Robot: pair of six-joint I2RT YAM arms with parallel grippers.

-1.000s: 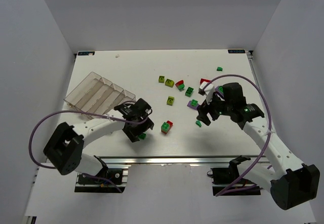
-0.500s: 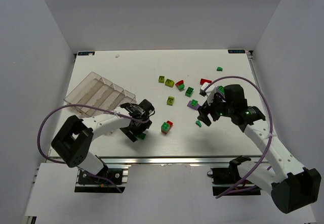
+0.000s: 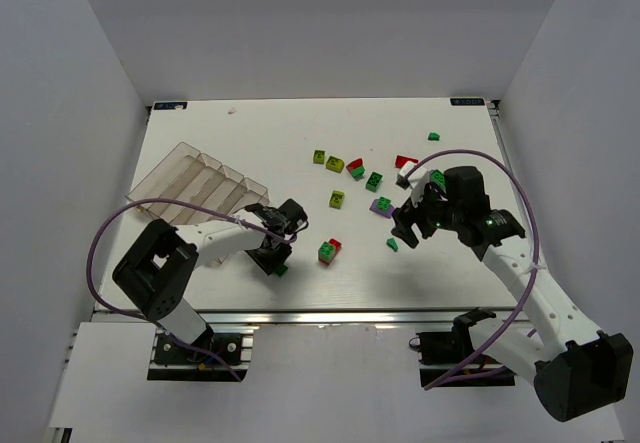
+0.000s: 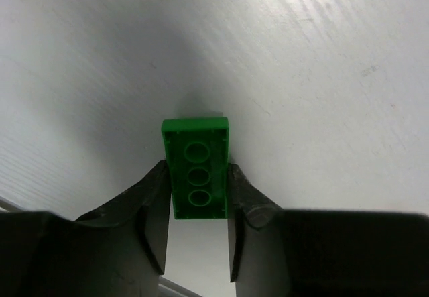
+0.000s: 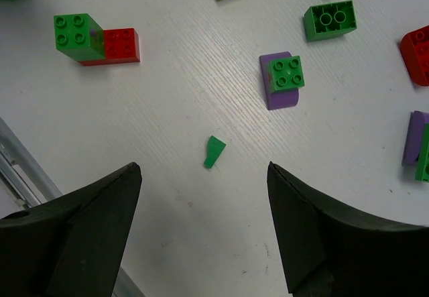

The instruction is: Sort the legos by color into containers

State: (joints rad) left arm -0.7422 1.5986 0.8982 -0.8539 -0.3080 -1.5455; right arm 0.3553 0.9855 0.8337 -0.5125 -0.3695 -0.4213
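Observation:
I will next lift the green lego in my left gripper, move it outward and to the left in the top view, and let go of it over the tray's farthest section [image 3: 170, 168], which is empty.
In the left wrist view a flat green lego [image 4: 196, 168] lies underside up on the white table, and my left gripper [image 4: 198, 171] is shut on its two long sides. From above, that gripper [image 3: 277, 259] is near the front edge, right of the clear divided tray [image 3: 190, 183], the containers. My right gripper [image 5: 203, 169] hangs open over a tiny green lego piece [image 5: 214, 152] and touches nothing. The top view shows it [image 3: 408, 228] beside the scattered legos.
A green-and-red lego pair [image 3: 329, 251] lies between the arms. A purple lego topped with green [image 5: 281, 82], yellow-green legos [image 3: 338, 199], a red one [image 3: 404, 161] and a far green one [image 3: 433, 136] are spread over the table's right half.
My left gripper's fingers have closed onto the green lego near the front edge. The right arm has hardly moved and stays open.

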